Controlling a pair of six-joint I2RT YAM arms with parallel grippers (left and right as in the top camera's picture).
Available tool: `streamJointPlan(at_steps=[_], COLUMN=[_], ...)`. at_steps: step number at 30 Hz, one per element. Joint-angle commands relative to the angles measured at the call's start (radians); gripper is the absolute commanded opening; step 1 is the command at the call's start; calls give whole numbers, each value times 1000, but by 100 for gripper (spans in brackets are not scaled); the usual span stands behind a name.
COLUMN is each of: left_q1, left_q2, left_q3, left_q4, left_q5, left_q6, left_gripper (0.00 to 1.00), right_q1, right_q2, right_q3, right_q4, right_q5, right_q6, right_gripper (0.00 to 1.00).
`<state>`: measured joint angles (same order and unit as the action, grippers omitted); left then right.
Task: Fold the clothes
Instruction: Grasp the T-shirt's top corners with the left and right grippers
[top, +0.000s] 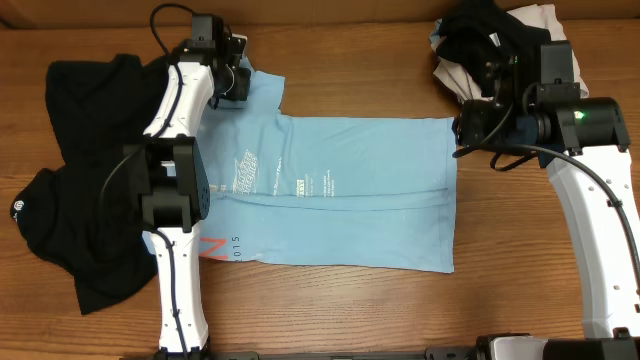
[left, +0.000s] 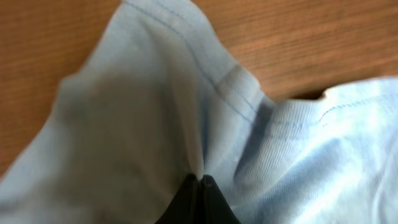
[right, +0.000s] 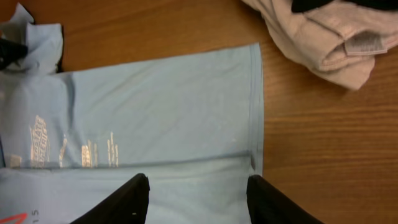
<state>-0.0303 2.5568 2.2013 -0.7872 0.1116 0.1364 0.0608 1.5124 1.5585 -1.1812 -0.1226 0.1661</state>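
The far part lies spread, so my left gripper should next move back over the lengthwise crease to the near strip by the red print and let go of the sleeve.
A light blue T-shirt with white print lies flat across the middle of the table, partly folded lengthwise. My left gripper is at its far left sleeve and is shut on the sleeve fabric, which bunches up at the fingertips. My right gripper is open and empty, hovering over the shirt's far right hem; its fingers straddle the hem edge.
A black garment lies spread at the left of the table. A pile of black and beige clothes sits at the far right, also in the right wrist view.
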Motion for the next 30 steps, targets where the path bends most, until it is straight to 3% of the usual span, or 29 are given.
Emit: streamJointPlan(at_steps=[1,5,12,23,30], left_q1=[26,51,58,41,44], left_q2=[11,6,6,6,6], left_q3=[106,292,519,549,549], left_q4=[-161,-368,-595,-751,-772], left_q5=[-18,-14,-14,-11,-19], left_q6=[-149,-221,-222,-221,-219], left_gripper=[4,4,4,4,4], right_q1=[5,11,18,16,16], right_q2=[30,107,304,550,644], right_q3=[12,12,12,12,12], right_q4=[56,127,269,447,508], right_q5=[10,39,134,227,287], right_q6=[5,1,-7,-18,-37], right_gripper=[52,51,51,50,50])
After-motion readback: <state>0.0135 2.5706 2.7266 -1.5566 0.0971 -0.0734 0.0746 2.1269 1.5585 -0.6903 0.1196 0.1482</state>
